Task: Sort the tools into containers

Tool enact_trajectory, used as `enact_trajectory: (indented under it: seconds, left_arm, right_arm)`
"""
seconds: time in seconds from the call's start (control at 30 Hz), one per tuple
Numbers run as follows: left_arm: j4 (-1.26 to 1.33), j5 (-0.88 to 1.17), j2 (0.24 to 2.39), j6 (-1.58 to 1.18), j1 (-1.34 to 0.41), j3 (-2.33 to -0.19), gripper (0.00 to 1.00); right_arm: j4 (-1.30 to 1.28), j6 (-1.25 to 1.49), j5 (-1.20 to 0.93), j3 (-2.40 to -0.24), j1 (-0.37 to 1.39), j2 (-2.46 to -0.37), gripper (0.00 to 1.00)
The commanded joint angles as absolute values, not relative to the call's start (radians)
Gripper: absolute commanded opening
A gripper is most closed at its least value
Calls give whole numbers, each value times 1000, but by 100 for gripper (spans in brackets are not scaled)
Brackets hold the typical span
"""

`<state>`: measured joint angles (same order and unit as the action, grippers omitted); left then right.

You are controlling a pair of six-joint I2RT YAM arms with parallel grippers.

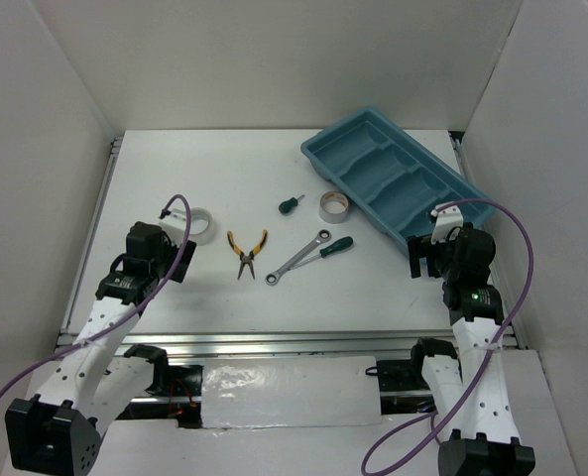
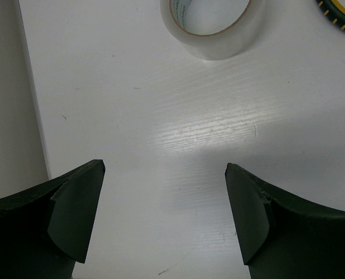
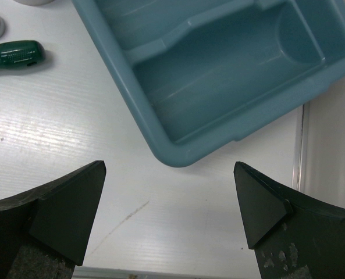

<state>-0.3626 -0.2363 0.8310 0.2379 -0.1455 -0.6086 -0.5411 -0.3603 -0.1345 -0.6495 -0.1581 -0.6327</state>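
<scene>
The white tape roll's open hole faces up, so I should next move my left gripper outward and down onto the roll's side away from the pliers, one finger inside.
The teal-blue tray (image 1: 398, 178) lies at the far right, its compartments empty; its near corner shows in the right wrist view (image 3: 184, 154). On the table lie yellow-handled pliers (image 1: 246, 249), a silver wrench (image 1: 297, 257), a green-handled screwdriver (image 1: 334, 245) beside it, a second small one (image 1: 290, 204), a greyish tape roll (image 1: 334, 206) and a white tape roll (image 1: 198, 226). My left gripper (image 1: 177, 241) is open and empty just short of the white roll (image 2: 214, 26). My right gripper (image 1: 422, 258) is open and empty just short of the tray's near end.
White walls enclose the table on the left, back and right. A metal rail (image 1: 274, 342) runs along the near edge. A pliers handle (image 2: 338, 16) and one screwdriver (image 3: 15, 55) show at the wrist views' edges.
</scene>
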Motion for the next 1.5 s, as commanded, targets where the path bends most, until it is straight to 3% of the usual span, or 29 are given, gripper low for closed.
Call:
enact_trajectory:
  seconds: [0.0,0.23,0.57,0.6,0.63,0.73,0.87,1.0,1.07,1.47]
  left_arm:
    - [-330,-264,859,189,-127,-650,99]
    - [-345,-322,975,80,-77,-811,99]
    - [-343,-121,1287,58,110,-1021,98]
    - [-382,-95,1334,58,118,-1064,92]
    - [-435,-74,1420,57,127,-1133,80]
    - [-462,52,1515,41,179,-1203,67]
    - [-414,90,1549,11,170,-1209,68]
    - [-431,86,1638,9,141,-1249,68]
    - [-428,94,1676,9,140,-1261,68]
    - [-397,74,1804,-20,91,-1281,70]
  right_arm:
    - [-563,-324,-124,-701,-164,-626,100]
    - [-525,-268,-118,-710,-164,-623,100]
    - [-609,-287,-261,-845,-164,-704,100]
    - [-627,-278,-250,-863,-164,-754,100]
    - [-655,-276,-245,-888,-164,-776,95]
    - [-687,-288,-253,-910,-164,-844,90]
    - [-693,-267,-273,-930,-164,-884,90]
    - [-695,-249,-264,-977,-164,-925,100]
    - [-706,-245,-271,-997,-164,-949,100]
    - [-749,-203,-330,-1140,-163,-1057,89]
